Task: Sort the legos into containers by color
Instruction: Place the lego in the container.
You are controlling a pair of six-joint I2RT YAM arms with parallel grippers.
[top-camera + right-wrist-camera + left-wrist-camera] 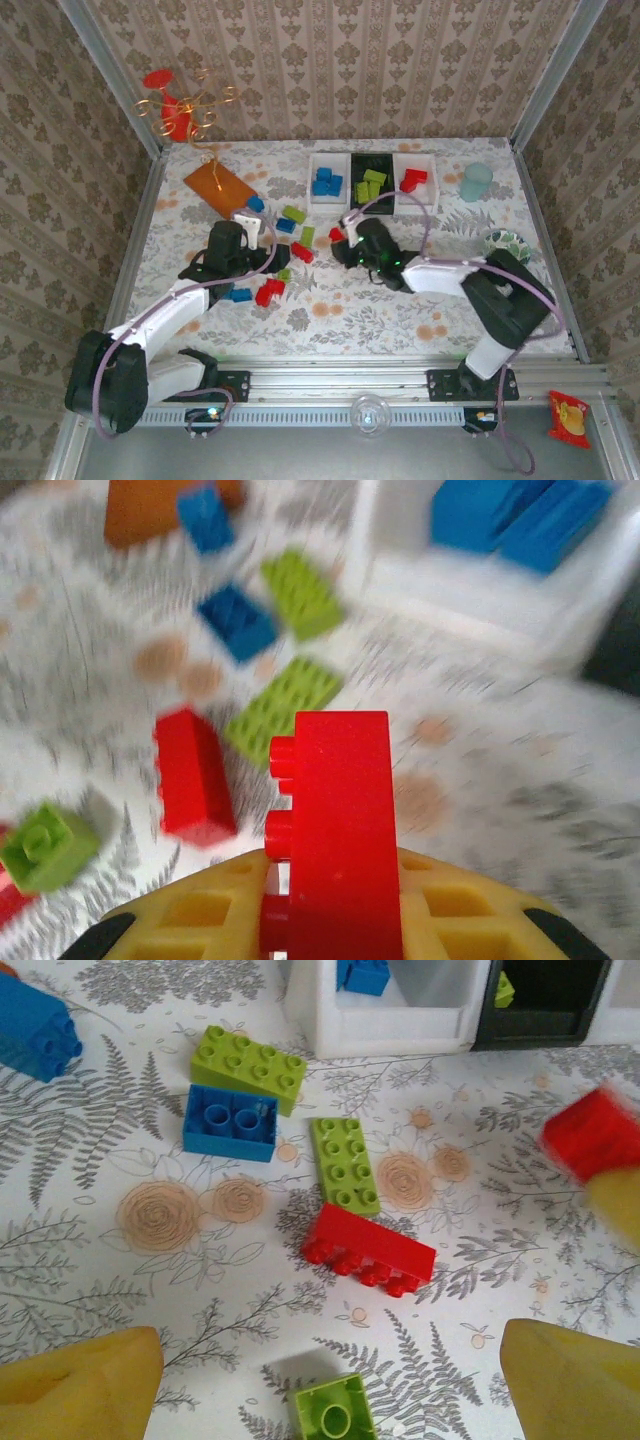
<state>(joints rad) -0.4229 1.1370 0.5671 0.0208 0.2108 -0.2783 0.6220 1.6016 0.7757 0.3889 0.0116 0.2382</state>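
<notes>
The right gripper should next swing outward, beyond the black container and over the white container with red legos, to release the matching lego.
My right gripper (335, 910) is shut on a red lego (340, 820), held upright between the yellow fingers; from above the right gripper (343, 238) hangs just in front of the containers. The left white container (327, 178) holds blue legos, the black one (372, 180) green, the right white one (415, 180) red. My left gripper (330, 1360) is open above the table, with a small upside-down green lego (335, 1418) between its fingers. Ahead of it lie loose legos: a red (368, 1250), a green (345, 1165), a blue (230, 1122) and another green (250, 1055).
An orange plate (218, 185) lies at the back left, and a pale blue cup (476, 182) and a patterned bowl (506, 243) stand at the right. More loose bricks, red (268, 292) and blue (240, 294), lie by the left arm. A red and gold ornament (180, 105) stands in the far left corner.
</notes>
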